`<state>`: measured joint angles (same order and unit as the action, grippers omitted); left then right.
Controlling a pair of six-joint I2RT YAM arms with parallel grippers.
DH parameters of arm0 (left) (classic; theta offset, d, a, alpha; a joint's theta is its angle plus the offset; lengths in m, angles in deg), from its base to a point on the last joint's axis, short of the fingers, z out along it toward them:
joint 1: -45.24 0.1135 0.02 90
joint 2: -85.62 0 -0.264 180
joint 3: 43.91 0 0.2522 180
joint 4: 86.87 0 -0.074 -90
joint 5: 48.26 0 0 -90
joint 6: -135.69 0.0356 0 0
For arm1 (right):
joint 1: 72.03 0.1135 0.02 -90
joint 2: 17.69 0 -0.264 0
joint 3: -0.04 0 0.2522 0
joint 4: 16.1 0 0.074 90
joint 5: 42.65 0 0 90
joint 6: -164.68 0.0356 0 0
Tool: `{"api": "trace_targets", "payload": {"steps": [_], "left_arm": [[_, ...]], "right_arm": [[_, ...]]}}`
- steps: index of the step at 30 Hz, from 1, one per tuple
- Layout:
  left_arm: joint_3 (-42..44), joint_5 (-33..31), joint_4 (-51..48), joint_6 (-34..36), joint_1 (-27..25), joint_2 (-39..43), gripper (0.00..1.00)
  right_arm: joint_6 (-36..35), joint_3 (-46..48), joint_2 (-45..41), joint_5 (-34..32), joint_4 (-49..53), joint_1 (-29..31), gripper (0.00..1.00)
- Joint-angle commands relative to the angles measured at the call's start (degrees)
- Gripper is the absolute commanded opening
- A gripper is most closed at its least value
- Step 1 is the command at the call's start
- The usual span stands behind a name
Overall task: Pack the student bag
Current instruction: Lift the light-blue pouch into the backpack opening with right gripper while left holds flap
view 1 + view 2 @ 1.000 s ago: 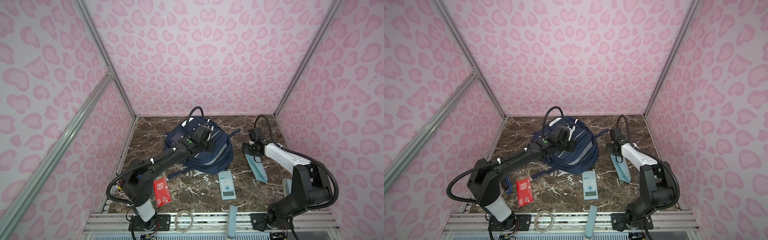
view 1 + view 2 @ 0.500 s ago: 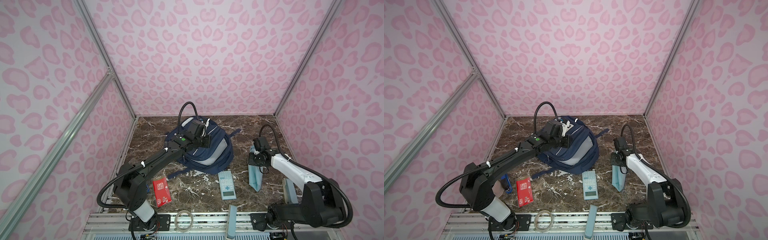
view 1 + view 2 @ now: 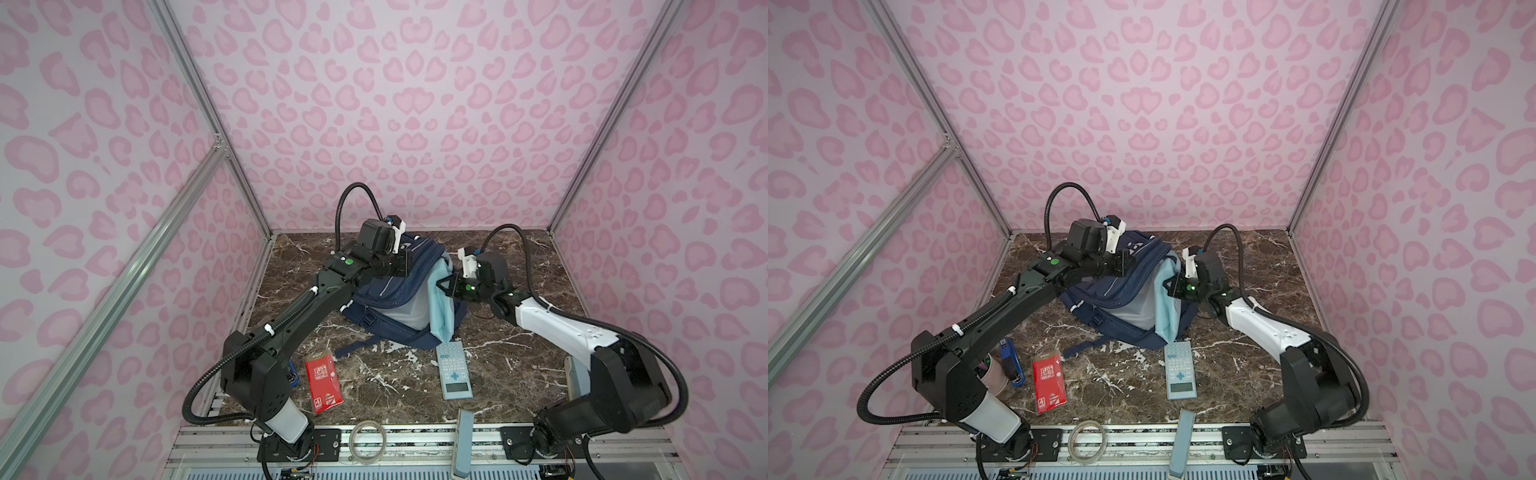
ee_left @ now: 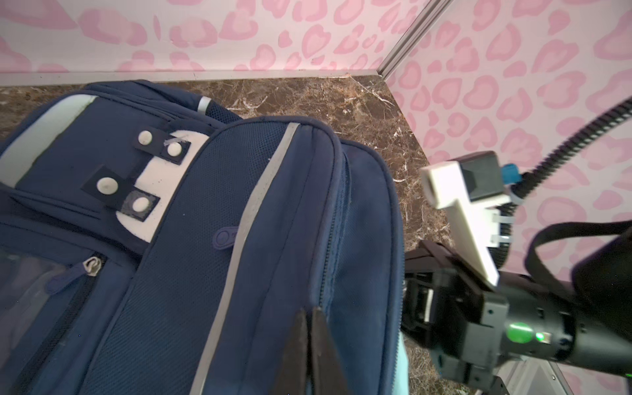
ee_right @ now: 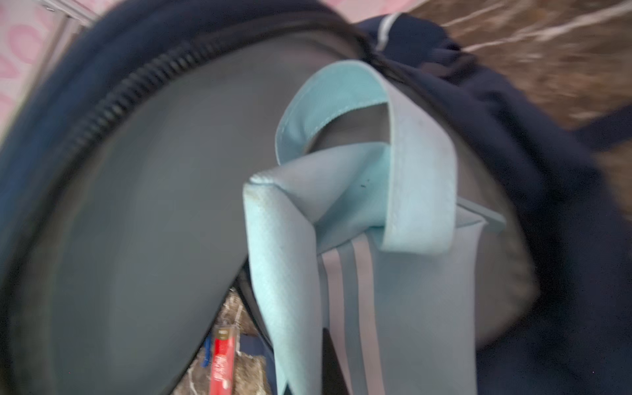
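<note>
My right gripper pushes farther in under the bag's raised flap next, into the bag's grey-lined opening (image 3: pixel 417 308) (image 5: pixel 230 138), to release the light blue pouch, whose lower end sticks out.
The student bag (image 3: pixel 386 293) (image 3: pixel 1111 293), a navy backpack, lies at the back middle of the marble table with its grey-lined mouth facing the front right. My left gripper (image 3: pixel 405 266) (image 4: pixel 309 309) is shut on the zipper edge of the bag's (image 4: pixel 239 205) upper flap and holds it up. My right gripper (image 3: pixel 441 286) (image 3: pixel 1170 286) is shut on a light blue pouch (image 3: pixel 438 309) (image 3: pixel 1165 309). The pouch hangs upright in the bag's mouth against the lining (image 5: pixel 154 205). In the right wrist view the pouch (image 5: pixel 284 256) hides most of the fingers.
A blue-grey calculator (image 3: pixel 454 371) lies just in front of the bag. A red booklet (image 3: pixel 324 381) lies front left, with a blue stapler (image 3: pixel 1011 361) and a cup (image 3: pixel 994 374) beside the left arm's base. A clear tape ring (image 3: pixel 365 442) and a grey-blue bar (image 3: pixel 463 440) sit on the front rail.
My right gripper shut on the pouch at the table's right side and carried it left into the bag's mouth. My left gripper raised the flap higher, opening the bag wider.
</note>
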<state>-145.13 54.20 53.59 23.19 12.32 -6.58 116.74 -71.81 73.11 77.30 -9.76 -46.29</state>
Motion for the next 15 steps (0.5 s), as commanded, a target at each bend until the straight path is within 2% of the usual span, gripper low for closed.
{"api": "trace_targets", "payload": {"steps": [1, 5, 7, 10, 15], "left_arm": [[-1.70, 4.68, 1.85, 1.07, 0.53, 1.49, 0.03], [-2.78, 8.82, 3.05, 0.36, 1.60, 1.31, 0.03], [-3.50, 9.07, 2.39, 0.12, 2.20, 1.13, 0.04], [-3.34, 9.43, 2.90, -0.58, 2.94, 1.78, 0.03], [-3.31, 10.35, 2.99, -1.52, 3.30, 2.76, 0.03]], "right_arm": [[8.87, -2.39, 7.22, 1.47, -18.11, 1.76, 0.00], [20.92, -6.43, 19.56, -0.98, -35.86, 3.51, 0.00], [20.42, -10.91, 23.51, -4.54, -35.39, 5.10, 0.00], [16.10, -16.74, 27.25, -14.71, -27.88, 7.90, 0.00], [19.22, -18.13, 32.28, -26.78, -30.35, 11.08, 0.00]]}}
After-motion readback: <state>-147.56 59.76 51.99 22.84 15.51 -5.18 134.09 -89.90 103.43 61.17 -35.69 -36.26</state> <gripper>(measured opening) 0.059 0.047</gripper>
